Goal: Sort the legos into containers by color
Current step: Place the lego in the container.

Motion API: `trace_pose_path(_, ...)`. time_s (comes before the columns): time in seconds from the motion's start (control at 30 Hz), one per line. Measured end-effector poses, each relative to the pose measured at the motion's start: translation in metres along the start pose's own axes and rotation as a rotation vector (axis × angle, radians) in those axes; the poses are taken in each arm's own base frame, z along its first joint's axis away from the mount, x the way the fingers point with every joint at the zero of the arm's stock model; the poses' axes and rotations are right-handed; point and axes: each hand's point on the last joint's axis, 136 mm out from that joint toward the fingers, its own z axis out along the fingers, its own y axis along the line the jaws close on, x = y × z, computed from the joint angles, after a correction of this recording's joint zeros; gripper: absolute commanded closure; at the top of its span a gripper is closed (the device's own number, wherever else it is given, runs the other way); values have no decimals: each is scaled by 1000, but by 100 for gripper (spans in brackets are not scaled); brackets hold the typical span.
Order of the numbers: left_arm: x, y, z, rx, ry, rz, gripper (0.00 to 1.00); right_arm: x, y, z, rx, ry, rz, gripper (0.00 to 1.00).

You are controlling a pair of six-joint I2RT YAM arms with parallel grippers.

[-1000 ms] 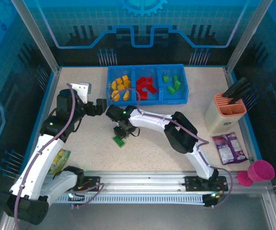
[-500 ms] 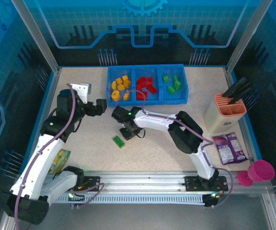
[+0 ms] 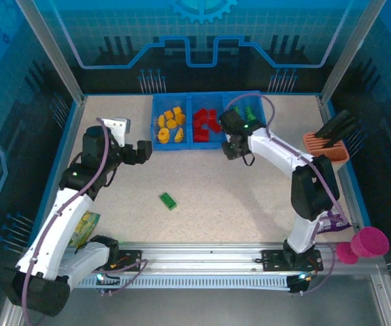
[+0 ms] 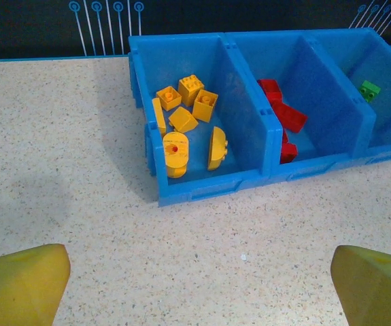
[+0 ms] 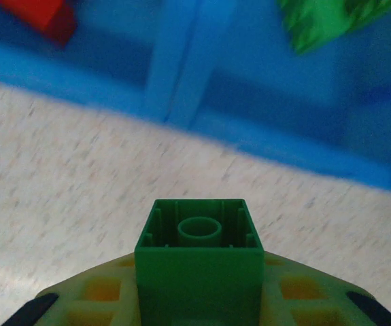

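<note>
The square green brick matches the tray's green section (image 3: 249, 109) (image 5: 270, 102) in color, so my right gripper will bring it outward over the tray's front side, down inside, then release.
The blue tray (image 3: 209, 139) stands at the back of the table with three compartments. They hold yellow bricks (image 3: 170, 126), red bricks (image 3: 205, 122) and green bricks (image 3: 248, 111). My right gripper (image 3: 231, 148) hovers at the tray's front wall, between the red and green compartments. It is shut on a square green brick (image 5: 198, 261), hollow underside facing the camera. A flat green brick (image 3: 168, 200) lies alone mid-table. My left gripper (image 3: 144, 151) is open, left of the tray and above bare table, its yellow fingertips (image 4: 18, 285) wide apart. The yellow bricks (image 4: 185, 125) lie ahead of it.
A salmon holder with black tools (image 3: 326, 146) stands at the right, partly behind my right arm. A purple snack packet (image 3: 330, 221) and a pink cup (image 3: 366, 242) sit at the front right. A yellow-green packet (image 3: 86, 227) lies under my left arm.
My right arm swung from mid-table, beside the flat green brick, back and right to the tray's front, carrying a green brick. The flat green brick stayed put. The left arm barely moved.
</note>
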Motion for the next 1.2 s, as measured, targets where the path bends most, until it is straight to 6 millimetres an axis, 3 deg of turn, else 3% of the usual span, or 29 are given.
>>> trace_pose_path(0.27, 2, 1, 3, -2, 10, 0, 0, -85, -52, 44, 63, -107, 47, 74)
trace_pose_path(0.53, 8, 2, 12, -6, 40, -3, 1, -132, -82, 95, 76, -138, 106, 74)
trace_pose_path(0.7, 9, 3, 14, -8, 48, -4, 1, -159, -87, 120, 60, -170, 119, 72)
trace_pose_path(0.8, 9, 3, 14, -9, 49, -4, 1, -161, -84, 133, 49, -162, 116, 72)
trace_pose_path(1.2, 11, 4, 17, -13, 56, -7, 1, -125, -76, 170, 35, -42, 97, 70)
